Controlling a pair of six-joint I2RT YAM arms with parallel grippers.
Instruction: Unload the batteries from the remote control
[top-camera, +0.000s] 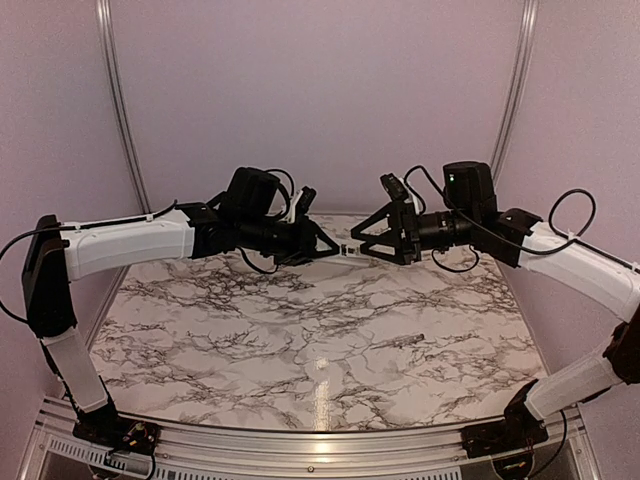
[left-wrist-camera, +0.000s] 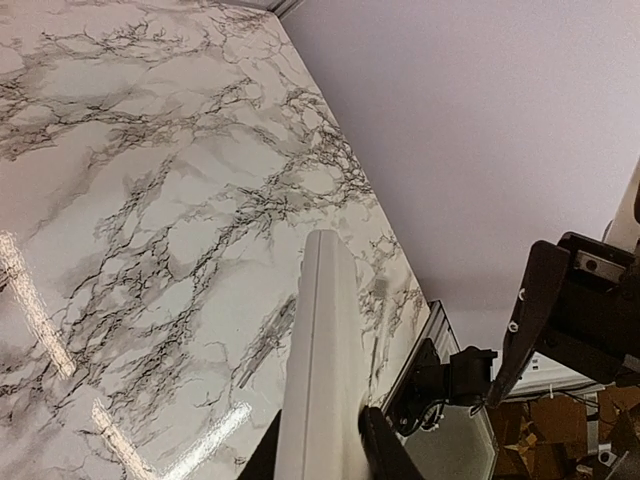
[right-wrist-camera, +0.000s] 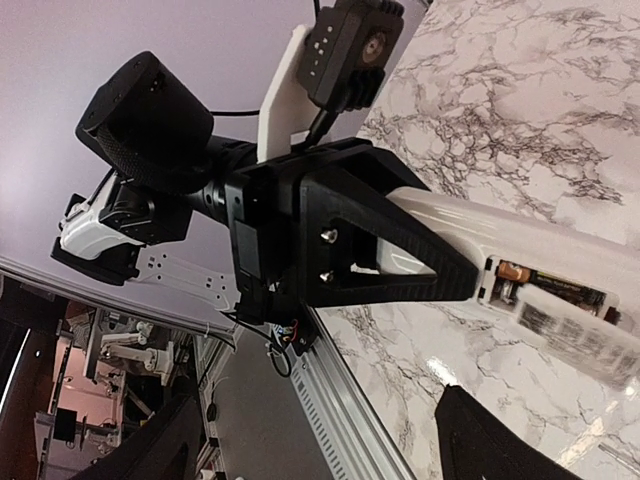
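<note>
The remote control goes down and back in my left gripper next, for release on the table's bare middle, as that is below and back from it.
The remote control (top-camera: 346, 247), a slim white bar, is held in mid-air over the far middle of the table. My left gripper (top-camera: 333, 248) is shut on one end of it; in the left wrist view the remote control (left-wrist-camera: 322, 340) runs up from between the left gripper's (left-wrist-camera: 320, 468) dark fingers (left-wrist-camera: 385, 452). In the right wrist view the remote control (right-wrist-camera: 470, 235) shows an open compartment with a dark, orange-ended battery (right-wrist-camera: 555, 290) inside. My right gripper (top-camera: 356, 245) faces the remote's free end; in its own view the right gripper (right-wrist-camera: 320, 450) is open with nothing between its fingers.
A thin grey stick (top-camera: 405, 341) lies on the marble table (top-camera: 250, 340), right of centre. Plain walls close the back and sides. A metal rail (top-camera: 320, 450) runs along the near edge by the arm bases.
</note>
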